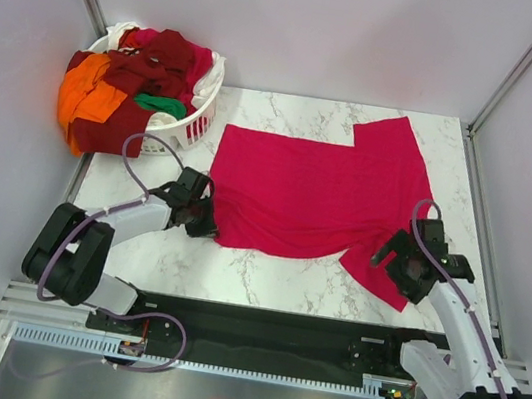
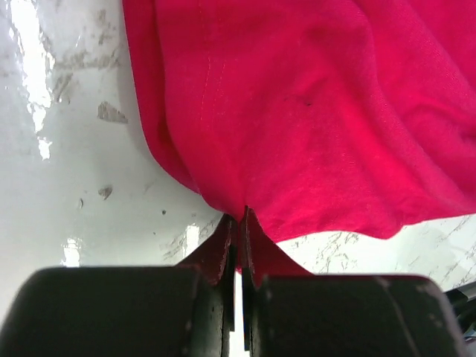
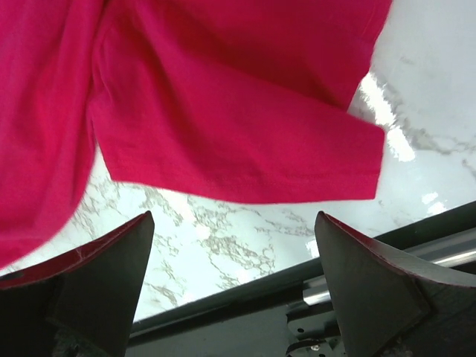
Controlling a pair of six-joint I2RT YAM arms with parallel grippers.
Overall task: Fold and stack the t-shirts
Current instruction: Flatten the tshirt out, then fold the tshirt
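My left gripper already holds the t-shirt's other near corner, so my right gripper will go down, open, onto the t-shirt's near sleeve, just inside its hem (image 1: 374,279) (image 3: 249,178), and close.
A bright crimson-pink t-shirt (image 1: 313,192) lies spread on the marble table. My left gripper (image 1: 201,212) is shut on its near-left corner; in the left wrist view the cloth (image 2: 312,111) is pinched between the closed fingers (image 2: 239,223). My right gripper (image 1: 407,270) is open and empty, hovering over the near-right sleeve (image 3: 238,141). Other t-shirts, dark maroon (image 1: 144,74), orange (image 1: 85,95) and green (image 1: 163,104), are heaped in the basket at the back left.
A white slotted laundry basket (image 1: 191,127) stands at the table's back left corner. A black rail (image 1: 266,326) runs along the near edge and shows in the right wrist view (image 3: 245,312). Grey walls enclose the sides and back.
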